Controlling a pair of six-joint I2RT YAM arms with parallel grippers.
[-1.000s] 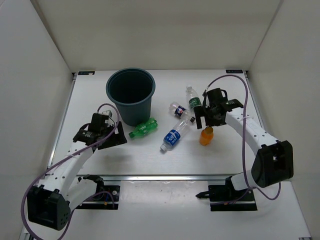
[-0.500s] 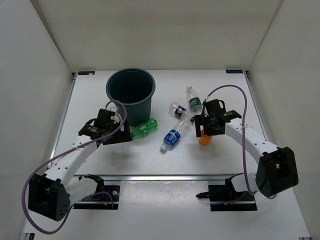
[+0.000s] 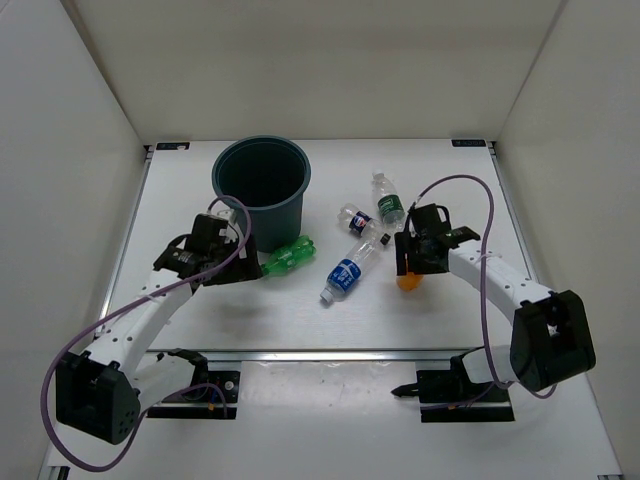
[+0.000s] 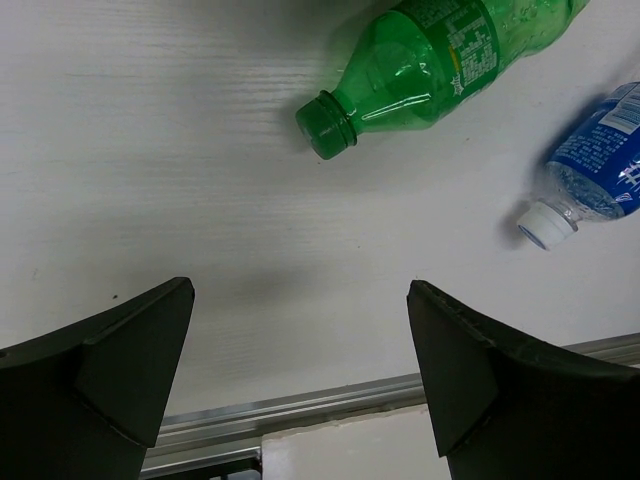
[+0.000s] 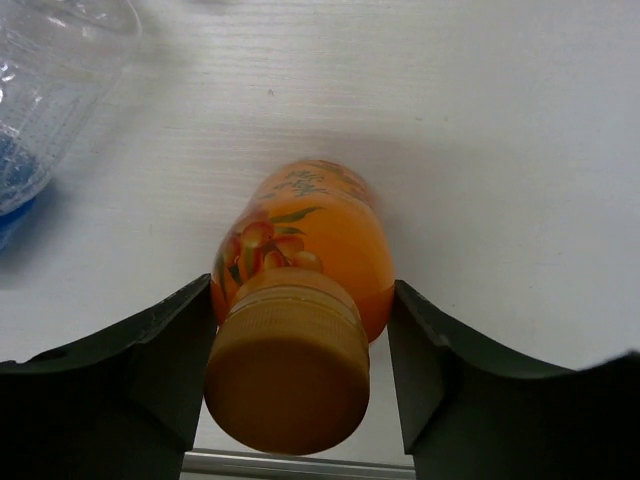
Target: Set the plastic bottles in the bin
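Note:
I will lift my right gripper across and let go of the orange bottle (image 3: 408, 282) over the bin's opening (image 3: 262, 172), because that is outward and to its left in the top view.
The short orange bottle (image 5: 300, 240) stands upright on the table, and my right gripper (image 5: 300, 300) is shut on it, a finger pressed against each side below the cap. From above, the right gripper (image 3: 411, 262) covers most of the orange bottle (image 3: 408, 282). A green bottle (image 3: 287, 256) lies at the foot of the dark teal bin (image 3: 272, 226). My left gripper (image 3: 240, 268) hovers open just left of it; the green bottle (image 4: 430, 60) lies ahead of the left gripper (image 4: 298, 295), nothing between the fingers. A blue-labelled clear bottle (image 3: 346, 272) lies mid-table.
Two more clear bottles lie behind the right gripper: one with a white-and-dark label (image 3: 358, 221), one with a green label (image 3: 387, 205). The blue-labelled bottle (image 4: 600, 165) is right of the green one. White walls enclose the table; a metal rail (image 3: 320, 354) runs along its near edge.
My right gripper came down around the orange bottle and closed on it. My left arm shifted right toward the green bottle, still open.

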